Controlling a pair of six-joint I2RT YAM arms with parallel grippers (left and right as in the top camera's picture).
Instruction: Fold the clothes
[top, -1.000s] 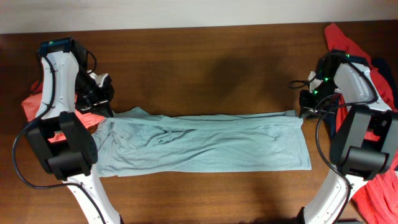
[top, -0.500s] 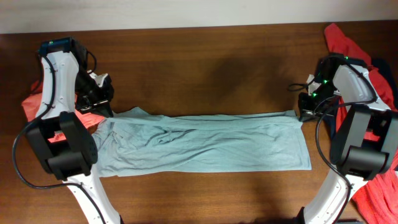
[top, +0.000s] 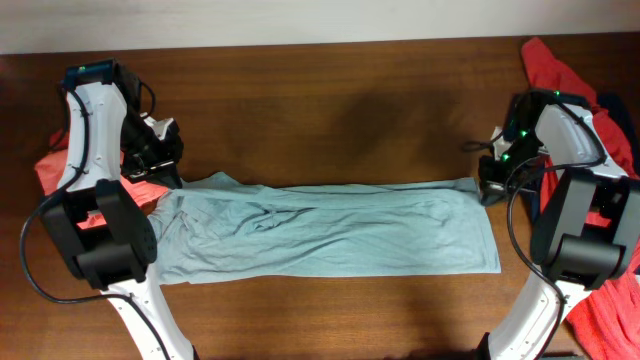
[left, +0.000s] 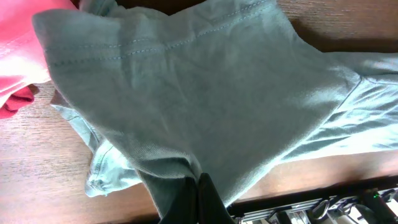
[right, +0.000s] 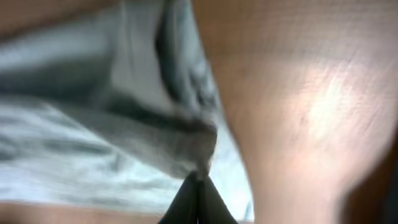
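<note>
The T-shirt's near side lies uncovered below and back from my left gripper, so it should next go back and down to release the T-shirt's pinched corner there.
A pale grey-blue T-shirt (top: 320, 232) lies folded lengthwise into a long band across the table. My left gripper (top: 170, 180) is shut on its far left corner by the sleeve; the left wrist view shows the cloth (left: 186, 93) pinched in the black fingers (left: 196, 186). My right gripper (top: 488, 188) is shut on the far right corner, and the blurred right wrist view shows the cloth (right: 112, 112) bunched at the closed fingertips (right: 199, 180).
A coral-red tee (top: 60, 165) lies under my left arm at the table's left edge, also seen in the left wrist view (left: 25, 56). More coral-red clothes (top: 560, 65) and a navy piece (top: 612, 105) are piled at the right edge.
My right gripper has shifted slightly lower and nearer the shirt's corner. The shirt and my left arm have hardly moved.
</note>
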